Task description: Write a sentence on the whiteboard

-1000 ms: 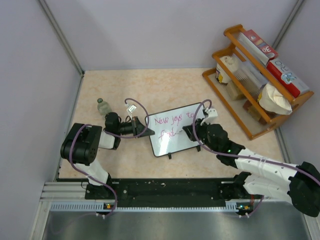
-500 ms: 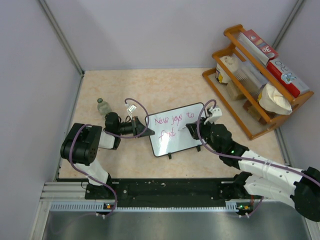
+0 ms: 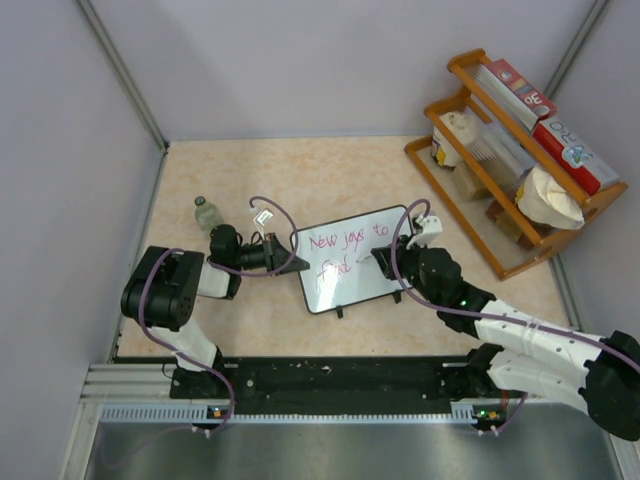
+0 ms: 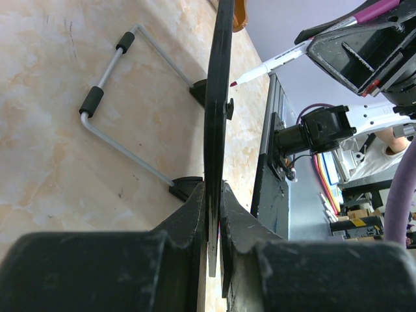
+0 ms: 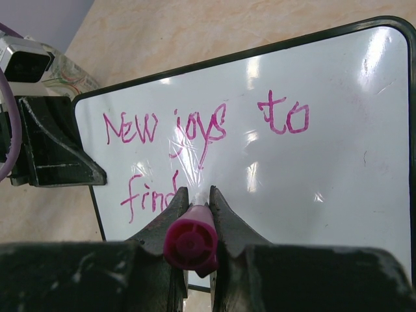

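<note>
My right gripper moves back and down off the board to the tabletop before the board's black feet (image 3: pixel 368 318) next. It then releases the marker, as that part of the tabletop is clear.
The whiteboard (image 3: pixel 352 262) stands tilted on its black feet at the table's middle. Pink words on it (image 5: pixel 201 127) read "New joys to" with "find" below. My left gripper (image 3: pixel 283 252) is shut on the board's left edge, seen edge-on in the left wrist view (image 4: pixel 218 110). My right gripper (image 5: pixel 195 195) is shut on a pink marker (image 5: pixel 190 242); it shows too in the top view (image 3: pixel 383 258). The marker's tip (image 4: pixel 235 82) is at the board face just right of "find".
A small clear bottle (image 3: pixel 207 213) stands left of the board. A wooden rack (image 3: pixel 510 160) with boxes and bags is at the back right. The board's wire stand (image 4: pixel 110 78) rests on the table behind it. Grey walls close three sides.
My right gripper with the marker moved slightly right and up along the board's second line from one second ago. The left gripper and board stayed still.
</note>
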Available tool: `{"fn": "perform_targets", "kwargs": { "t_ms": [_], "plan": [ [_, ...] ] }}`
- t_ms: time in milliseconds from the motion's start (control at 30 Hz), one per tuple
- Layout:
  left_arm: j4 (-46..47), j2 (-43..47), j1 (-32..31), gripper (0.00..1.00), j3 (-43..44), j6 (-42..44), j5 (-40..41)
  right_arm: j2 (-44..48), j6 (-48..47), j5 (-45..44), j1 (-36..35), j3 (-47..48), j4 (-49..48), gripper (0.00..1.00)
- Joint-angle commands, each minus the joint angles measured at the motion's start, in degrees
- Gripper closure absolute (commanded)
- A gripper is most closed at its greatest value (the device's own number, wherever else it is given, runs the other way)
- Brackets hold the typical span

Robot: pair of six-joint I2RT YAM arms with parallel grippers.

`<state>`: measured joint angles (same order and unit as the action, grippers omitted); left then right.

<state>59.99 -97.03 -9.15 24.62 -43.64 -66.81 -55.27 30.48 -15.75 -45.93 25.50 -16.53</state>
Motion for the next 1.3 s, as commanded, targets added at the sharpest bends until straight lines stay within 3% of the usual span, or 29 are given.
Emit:
{"fn": "perform_targets", "kwargs": {
  "t_ms": [0, 533, 967, 1267],
  "plan": [
    [2.2, -0.3, 0.1, 1.0, -0.3, -0.7, -0.7, -0.6, -0.2, -0.2, 0.6, -0.7, -2.3, 1.0],
    [2.1, -0.2, 0.2, 1.0, -0.3, -0.7, -0.7, -1.6, -0.5, -1.4, 0.6, 0.0, -0.8, 1.0],
    [2.0, -0.1, 0.2, 1.0, -0.3, -0.6, -0.6, 13.5, 1.2, -1.3, 0.7, -3.6, -1.5, 1.0],
    [1.9, 0.1, 0.2, 1.0, -0.4, -0.5, -0.5, 15.7, 1.6, -1.8, 0.7, -4.0, 1.0, 1.0]
  ]
}}
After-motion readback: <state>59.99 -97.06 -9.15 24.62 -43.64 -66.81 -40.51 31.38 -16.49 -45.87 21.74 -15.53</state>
